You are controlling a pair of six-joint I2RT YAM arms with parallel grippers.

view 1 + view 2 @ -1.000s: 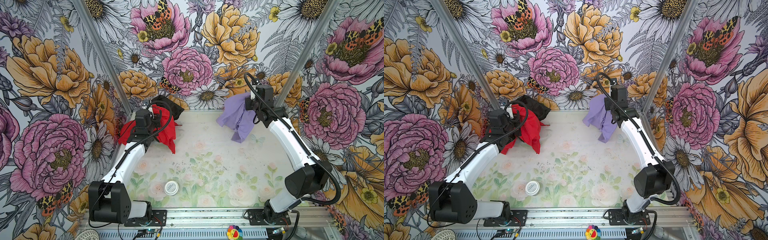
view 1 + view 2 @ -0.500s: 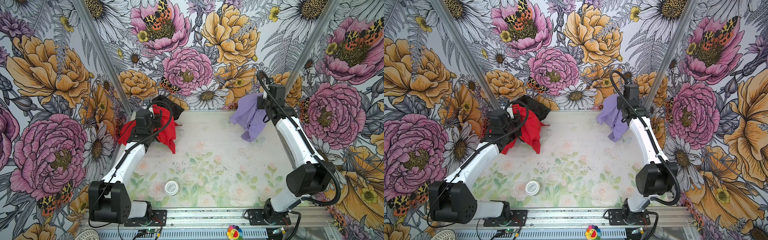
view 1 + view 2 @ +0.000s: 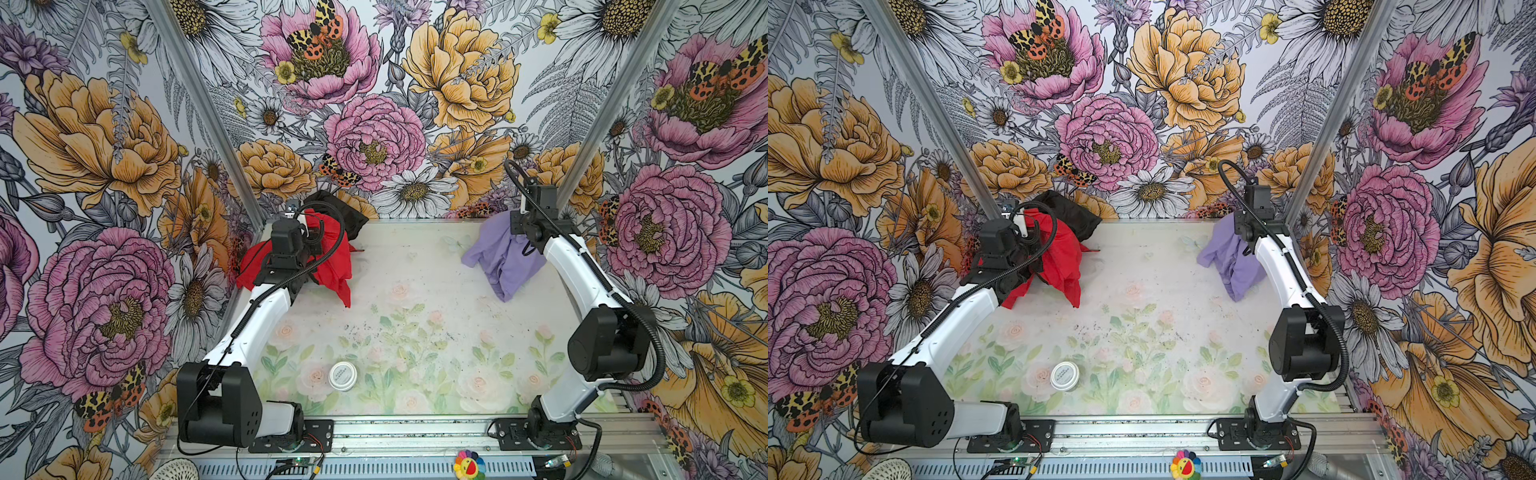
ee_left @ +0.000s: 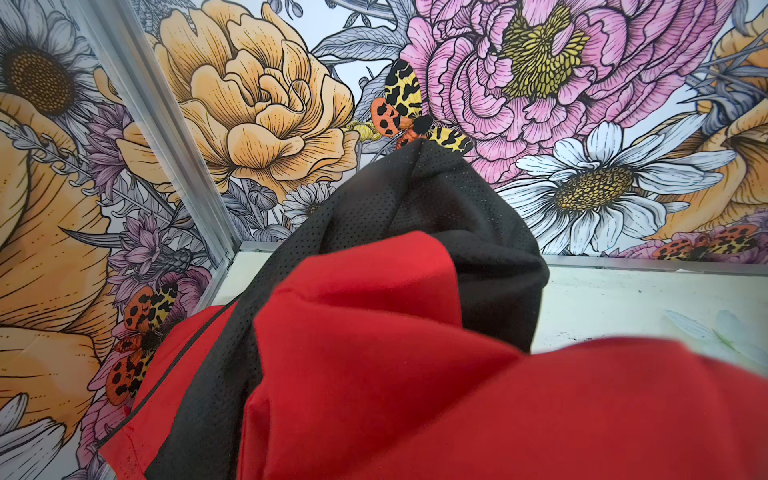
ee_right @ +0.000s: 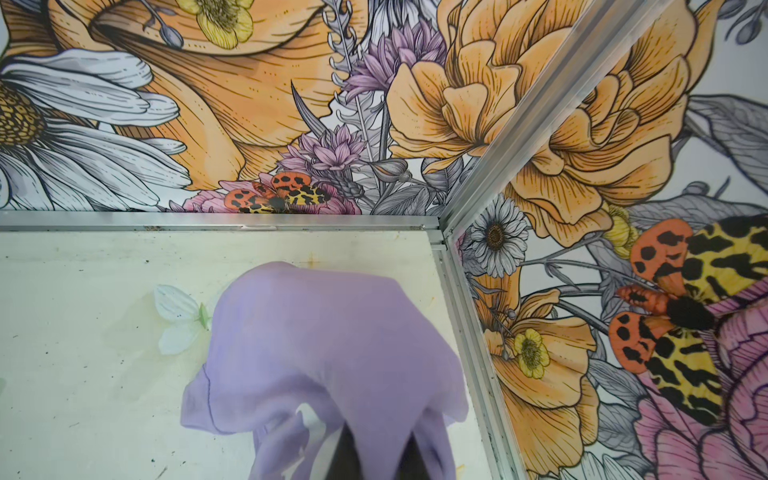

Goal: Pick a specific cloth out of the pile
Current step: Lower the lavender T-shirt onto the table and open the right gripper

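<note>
My right gripper holds the lavender cloth above the bare tabletop by the corner post (image 3: 528,289), which is clear, so it needs to lower the cloth next and release it there.
The cloth (image 3: 503,259) (image 3: 1233,262), pale lavender, hangs bunched from my right gripper (image 5: 380,451) near the back right corner. The gripper is shut on it, and its dark fingers (image 5: 347,457) show under the folds of the cloth (image 5: 332,353). I cannot tell whether the cloth's lower end touches the table. The pile sits at the back left: a large red cloth (image 3: 334,266) (image 3: 1065,262) and a black mesh cloth (image 3: 347,212) (image 4: 457,208) behind it. My left gripper (image 3: 309,237) is buried in the red cloth (image 4: 374,353), shut on it, its fingers hidden.
A small round white tin (image 3: 343,376) (image 3: 1064,376) lies on the table (image 3: 415,324) toward the front. Floral walls close in on three sides. An aluminium corner post (image 5: 540,124) stands just beyond the lavender cloth.
My right arm has carried the lavender cloth to the right and lowered it, toward the right corner. The left arm and the red cloth have stayed where they were.
</note>
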